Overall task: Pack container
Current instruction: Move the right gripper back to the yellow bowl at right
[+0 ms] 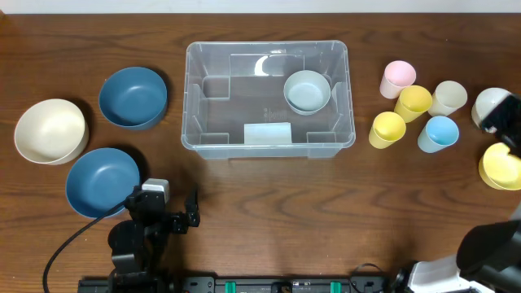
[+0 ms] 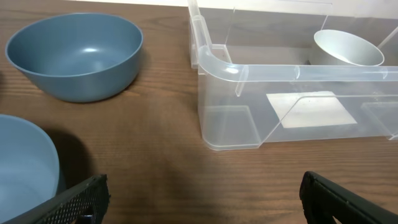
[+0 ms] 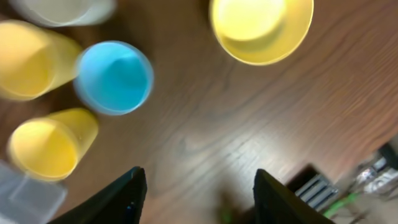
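My right gripper lowers its open fingers next onto the yellow bowl below, at its rim away from the blue cup [image 1: 517,179] [image 3: 302,43], where bare tabletop leaves room.
The clear plastic container [image 1: 267,46] stands at the table's middle, with a white label [image 1: 268,133] on its base and a pale grey-blue bowl [image 1: 307,90] in its far right part. The left wrist view shows its near rim [image 2: 298,71] and the bowl [image 2: 345,50]. My left gripper [image 1: 165,207] is open and empty, low over the table in front of the container's left corner [image 2: 205,199]. My right gripper [image 1: 505,126] is open and empty at the far right, above the table near the cups [image 3: 199,193].
Left of the container are a cream bowl [image 1: 50,130], a dark blue bowl [image 1: 133,97] and a blue bowl [image 1: 102,181]. To the right stand pink [image 1: 398,77], yellow [image 1: 413,102], cream [image 1: 448,98], yellow [image 1: 387,129] and blue [image 1: 438,133] cups, plus a yellow bowl [image 1: 501,167].
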Motion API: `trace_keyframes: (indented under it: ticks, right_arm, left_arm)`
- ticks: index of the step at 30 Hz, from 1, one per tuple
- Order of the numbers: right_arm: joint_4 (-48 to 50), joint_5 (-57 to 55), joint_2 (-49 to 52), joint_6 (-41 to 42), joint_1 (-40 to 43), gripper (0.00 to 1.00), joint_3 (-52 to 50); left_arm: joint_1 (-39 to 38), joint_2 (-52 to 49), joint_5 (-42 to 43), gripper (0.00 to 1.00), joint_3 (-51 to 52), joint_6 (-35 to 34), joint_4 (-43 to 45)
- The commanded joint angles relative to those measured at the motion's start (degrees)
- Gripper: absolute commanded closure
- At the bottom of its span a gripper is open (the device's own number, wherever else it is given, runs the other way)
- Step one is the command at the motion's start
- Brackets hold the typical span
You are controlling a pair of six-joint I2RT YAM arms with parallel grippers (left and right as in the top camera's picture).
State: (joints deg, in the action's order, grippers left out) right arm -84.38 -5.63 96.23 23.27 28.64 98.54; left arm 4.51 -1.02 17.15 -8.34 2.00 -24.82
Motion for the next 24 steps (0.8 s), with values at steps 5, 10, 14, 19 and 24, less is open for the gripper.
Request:
trace_keyframes:
  ticks: [5, 10, 14, 19, 24]
  right_arm:
    - [9.1, 6.1, -0.5, 0.7, 11.0, 0.46, -13.8]
    - [15.5, 6.1, -0.5, 0.7, 15.1, 0.48, -20.9]
    - [21.4, 6.1, -0.5, 1.6, 18.3, 0.50, -25.3]
    - [27.8, 5.9, -0.5, 2.5, 20.5, 0.50, -28.1]
    - [32.6, 4.2, -0.5, 3.5, 20.9, 0.53, -30.1]
  left_arm:
    - [0.3, 0.0, -0.3, 0.02, 1.1, 1.0, -0.1]
    - [0.3, 0.0, -0.3, 0.02, 1.1, 1.0, -0.1]
    - [0.3, 0.0, -0.3, 0.02, 1.1, 1.0, -0.1]
    - [0.3, 0.0, -0.3, 0.02, 1.1, 1.0, -0.1]
    - [0.3, 0.0, -0.3, 0.02, 1.1, 1.0, -0.1]
